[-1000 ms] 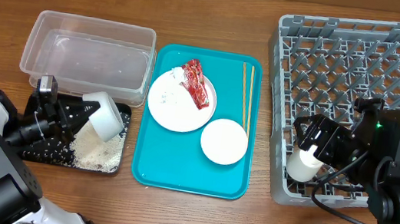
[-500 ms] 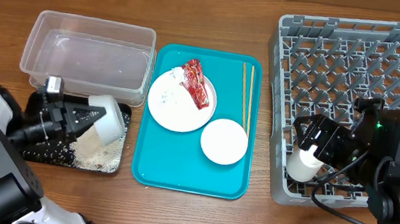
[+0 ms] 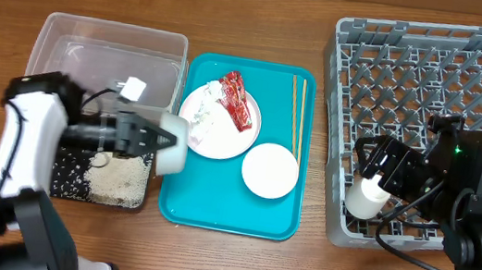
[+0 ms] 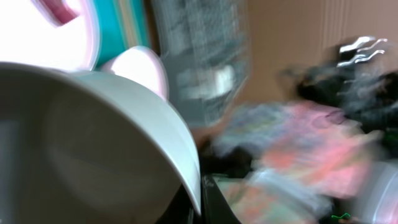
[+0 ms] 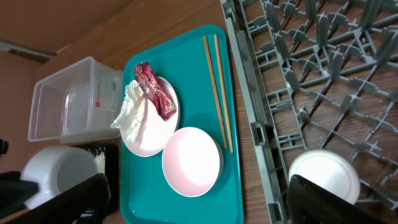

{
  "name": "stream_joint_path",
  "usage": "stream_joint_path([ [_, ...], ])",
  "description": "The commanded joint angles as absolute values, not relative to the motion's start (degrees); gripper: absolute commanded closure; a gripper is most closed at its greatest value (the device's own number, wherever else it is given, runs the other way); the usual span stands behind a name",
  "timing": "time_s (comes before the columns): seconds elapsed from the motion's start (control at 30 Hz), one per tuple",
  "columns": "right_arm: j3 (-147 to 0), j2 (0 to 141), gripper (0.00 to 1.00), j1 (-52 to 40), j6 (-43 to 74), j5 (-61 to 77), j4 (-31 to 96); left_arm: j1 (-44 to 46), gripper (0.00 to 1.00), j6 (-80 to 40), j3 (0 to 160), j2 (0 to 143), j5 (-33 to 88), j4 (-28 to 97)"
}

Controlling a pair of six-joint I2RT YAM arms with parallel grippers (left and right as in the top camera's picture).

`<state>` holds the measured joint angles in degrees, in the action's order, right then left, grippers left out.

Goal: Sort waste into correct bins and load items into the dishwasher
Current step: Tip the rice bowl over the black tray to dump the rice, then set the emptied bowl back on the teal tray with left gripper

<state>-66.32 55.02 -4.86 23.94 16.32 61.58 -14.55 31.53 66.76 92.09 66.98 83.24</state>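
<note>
I will next lower my left gripper to the teal tray's bare near corner (image 3: 200, 191) and let go of the bowl, because that corner is below the gripper, to its right in the overhead view.
My left gripper (image 3: 153, 135) is shut on the rim of a pale bowl (image 3: 173, 143), held on its side above the gap between the black tray (image 3: 67, 182) of rice grains (image 3: 118, 180) and the teal tray. The left wrist view is blurred; the bowl (image 4: 93, 143) fills its lower left part and my fingers (image 4: 200, 202) pinch the bowl's rim. On the teal tray a white plate (image 3: 213, 136) carries the red wrapper (image 3: 236, 100) and the tissue wad (image 5: 129, 111). My right gripper (image 3: 375, 168) is open above an upturned white cup (image 3: 366, 198) in the grey rack (image 3: 439, 49).
The teal tray (image 3: 213, 206) also holds a white bowl (image 3: 269, 169) and chopsticks (image 3: 296, 114). The clear tub (image 3: 106, 61) stands behind the black tray. The rack's pegs (image 5: 311, 74) fill the right side.
My left arm has swung right with the bowl, from over the black tray to the teal tray's left edge. The right arm has not moved.
</note>
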Motion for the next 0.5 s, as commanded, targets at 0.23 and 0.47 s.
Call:
stream_joint_path([
  [0.23,-67.46,54.94,0.07,-4.84,23.57,16.62,61.34,25.06,0.96,-21.37,65.08,87.9,5.41,60.88],
  [0.47,-67.46,54.94,0.07,-4.84,23.53,16.6,62.15,37.71,0.96,-31.33,63.79,95.9,-3.79,56.88],
])
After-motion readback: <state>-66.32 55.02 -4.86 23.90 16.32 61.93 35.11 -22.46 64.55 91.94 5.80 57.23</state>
